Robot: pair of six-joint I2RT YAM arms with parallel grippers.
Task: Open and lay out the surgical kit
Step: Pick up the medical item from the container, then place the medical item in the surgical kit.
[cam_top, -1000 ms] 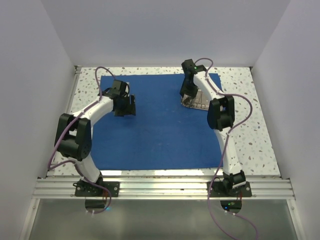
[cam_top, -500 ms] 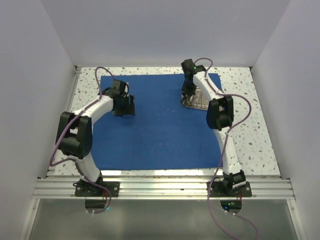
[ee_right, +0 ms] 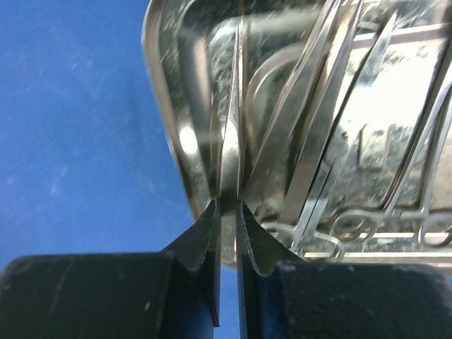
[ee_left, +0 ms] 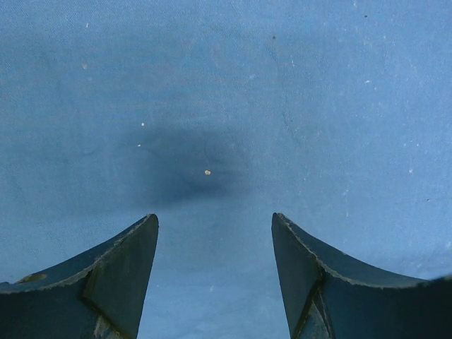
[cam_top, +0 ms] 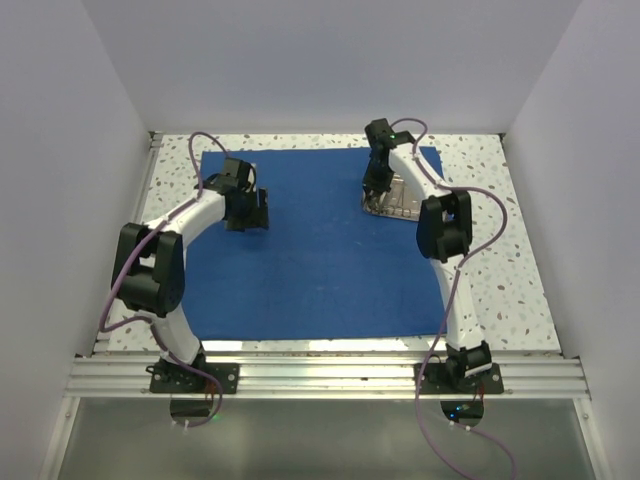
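I will lift the slim silver piece out of the tray with my right gripper, then bring it back and down onto the cloth's empty near part (cam_top: 345,279).
The royal-blue cloth wrap (cam_top: 320,260) lies spread flat on the table. The shiny steel tray (cam_top: 398,200) sits on its far right part. My right gripper (cam_top: 376,194) reaches down at the tray's left end. In the right wrist view the right gripper (ee_right: 227,205) is shut on a slim silver strip, apparently the tweezers (ee_right: 232,134), just inside the tray rim (ee_right: 157,106). Other silver instruments (ee_right: 314,127) lie beside it, with ring handles (ee_right: 353,224) near the rim. My left gripper (cam_top: 254,214) hovers over the cloth's left part; the left gripper (ee_left: 215,219) is open with only cloth (ee_left: 282,85) beneath.
Speckled tabletop (cam_top: 500,270) shows round the cloth. White walls enclose the table on three sides. An aluminium rail (cam_top: 320,375) with both arm bases runs along the near edge.
The right gripper's jaws have closed on the slim strip in the tray. The right arm has shifted slightly; the left arm has barely moved.
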